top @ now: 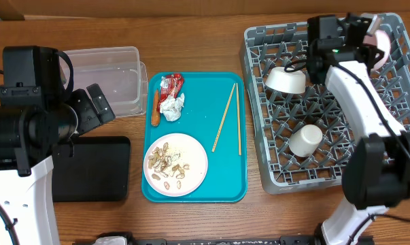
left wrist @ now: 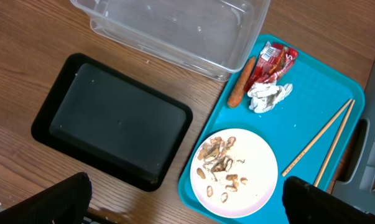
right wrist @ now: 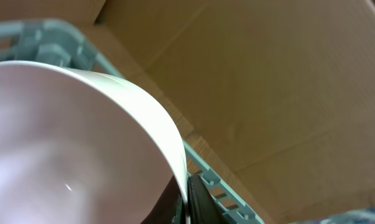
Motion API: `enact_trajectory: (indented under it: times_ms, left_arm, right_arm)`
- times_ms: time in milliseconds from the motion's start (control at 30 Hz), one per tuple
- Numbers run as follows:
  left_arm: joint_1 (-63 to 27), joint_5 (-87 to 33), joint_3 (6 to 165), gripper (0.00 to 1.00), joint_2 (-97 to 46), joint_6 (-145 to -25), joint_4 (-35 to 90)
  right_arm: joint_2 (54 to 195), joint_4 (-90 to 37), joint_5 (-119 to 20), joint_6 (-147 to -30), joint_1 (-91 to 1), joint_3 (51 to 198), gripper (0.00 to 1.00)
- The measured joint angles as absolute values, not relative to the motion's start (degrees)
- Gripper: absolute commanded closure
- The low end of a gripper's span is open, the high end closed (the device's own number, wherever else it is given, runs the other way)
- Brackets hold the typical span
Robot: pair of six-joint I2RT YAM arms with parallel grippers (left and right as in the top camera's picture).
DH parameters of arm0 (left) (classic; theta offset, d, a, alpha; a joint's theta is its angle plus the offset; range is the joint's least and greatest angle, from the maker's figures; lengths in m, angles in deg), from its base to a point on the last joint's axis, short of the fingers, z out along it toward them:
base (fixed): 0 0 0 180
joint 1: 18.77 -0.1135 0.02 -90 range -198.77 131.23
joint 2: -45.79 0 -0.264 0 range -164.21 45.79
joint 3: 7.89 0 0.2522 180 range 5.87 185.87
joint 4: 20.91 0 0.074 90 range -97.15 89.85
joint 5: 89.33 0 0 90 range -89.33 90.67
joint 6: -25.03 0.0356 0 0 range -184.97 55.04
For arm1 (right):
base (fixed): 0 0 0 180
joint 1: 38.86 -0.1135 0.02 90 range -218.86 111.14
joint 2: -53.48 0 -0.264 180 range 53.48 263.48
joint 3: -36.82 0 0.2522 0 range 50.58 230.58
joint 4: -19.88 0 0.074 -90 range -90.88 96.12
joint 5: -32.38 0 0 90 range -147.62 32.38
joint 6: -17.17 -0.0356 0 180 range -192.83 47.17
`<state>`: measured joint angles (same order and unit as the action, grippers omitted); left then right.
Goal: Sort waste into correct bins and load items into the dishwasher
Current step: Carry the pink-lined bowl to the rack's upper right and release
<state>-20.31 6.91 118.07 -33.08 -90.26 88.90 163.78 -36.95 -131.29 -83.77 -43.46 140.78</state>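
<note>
The empty pegs of the dish rack below my right gripper, beside the white bowl (top: 286, 80), leave room. I will move my right gripper toward that white bowl next and lower the pale pink bowl to let go of its rim.
My right gripper (top: 372, 28) (right wrist: 186, 202) is shut on the rim of a pale pink bowl (top: 381, 45) (right wrist: 69, 137), held at the far right corner of the grey dish rack (top: 395, 146). A white bowl (top: 286, 80) and a cream cup (top: 305, 140) sit in the rack. My left gripper (top: 94, 103) (left wrist: 187, 211) is open and empty, above the table near the clear tub (top: 116, 76) (left wrist: 175, 31) and black tray (top: 89, 170) (left wrist: 112, 118). The red wrapper (top: 171, 83) (left wrist: 272, 59), tissue (top: 172, 106) (left wrist: 268, 96) and carrot (top: 154, 109) (left wrist: 241, 82) lie together; the chopsticks (top: 225, 117) (left wrist: 318, 140) and the plate (top: 194, 153) (left wrist: 255, 155) with shell scraps (top: 167, 165) (left wrist: 218, 163) lie apart.
All the waste, the plate and the chopsticks lie on a teal tray (top: 198, 190) (left wrist: 311, 81) between the bins and the rack. Cardboard (right wrist: 268, 81) stands behind the rack's far edge. Bare wooden table surrounds the bins.
</note>
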Motion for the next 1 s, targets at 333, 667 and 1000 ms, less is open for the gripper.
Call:
enact_trajectory:
  times_ms: [333, 667, 1000]
  left_arm:
    - [-20.31, 6.91, 118.07, 0.00, -33.08, -90.26, 88.90]
    - [-20.31, 6.91, 118.07, 0.00, -33.08, -90.26, 88.90]
    - [-20.31, 6.91, 118.07, 0.00, -33.10, -90.26, 88.90]
  right_arm:
    - [169.66, -38.08, -132.60, -79.53, -44.66, 140.58, 0.96]
    - [169.70, -32.20, -134.56, -75.11, -43.66, 140.51, 0.96]
    - [169.70, -32.03, -132.86, -72.92, -39.24, 140.51, 0.96]
